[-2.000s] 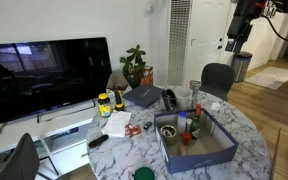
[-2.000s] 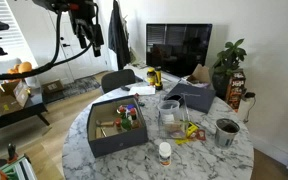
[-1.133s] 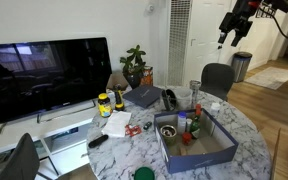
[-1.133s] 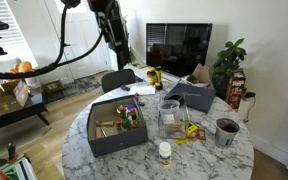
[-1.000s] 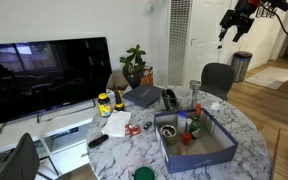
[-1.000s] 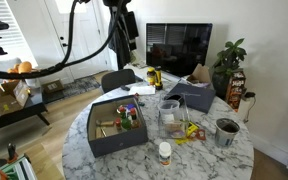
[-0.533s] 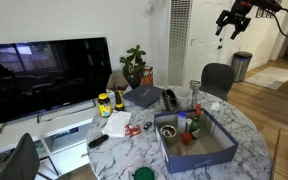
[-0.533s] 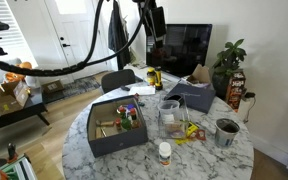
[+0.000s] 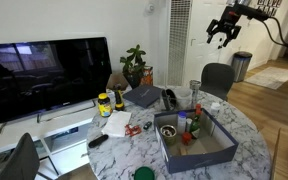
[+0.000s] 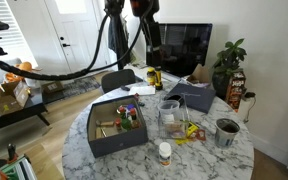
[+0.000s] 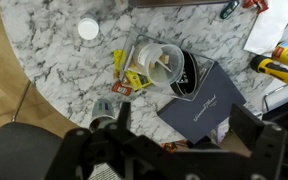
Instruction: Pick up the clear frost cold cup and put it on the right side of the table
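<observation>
The robot's gripper should go down next with its fingers apart, onto the rim of the clear frost cold cup (image 11: 152, 68), because the cup's open top faces up. The cup stands far below the gripper.
The clear frost cold cup (image 9: 195, 93) sits in a clear bin on the round marble table (image 9: 119, 152), near a blue folder. It also shows in an exterior view (image 10: 169, 109) and from above in the wrist view (image 11: 162, 62), on the table (image 11: 59, 75). My gripper (image 9: 224, 30) hangs high in the air, well above the table and far from the cup. In an exterior view it is dark against the TV (image 10: 152, 42). In the wrist view its two fingers (image 11: 179, 140) stand wide apart with nothing between them.
A grey open box (image 9: 196, 142) with small bottles stands on the table. A blue folder (image 11: 206, 100), yellow wrappers (image 11: 129, 75), a white-capped bottle (image 11: 88, 29) and a yellow bottle (image 11: 280, 66) lie around the cup. A TV (image 9: 44, 75), a plant (image 9: 134, 65) and chairs surround the table.
The arm has moved a short way sideways, high above the table. The gripper stays open and empty. Nothing on the table has moved.
</observation>
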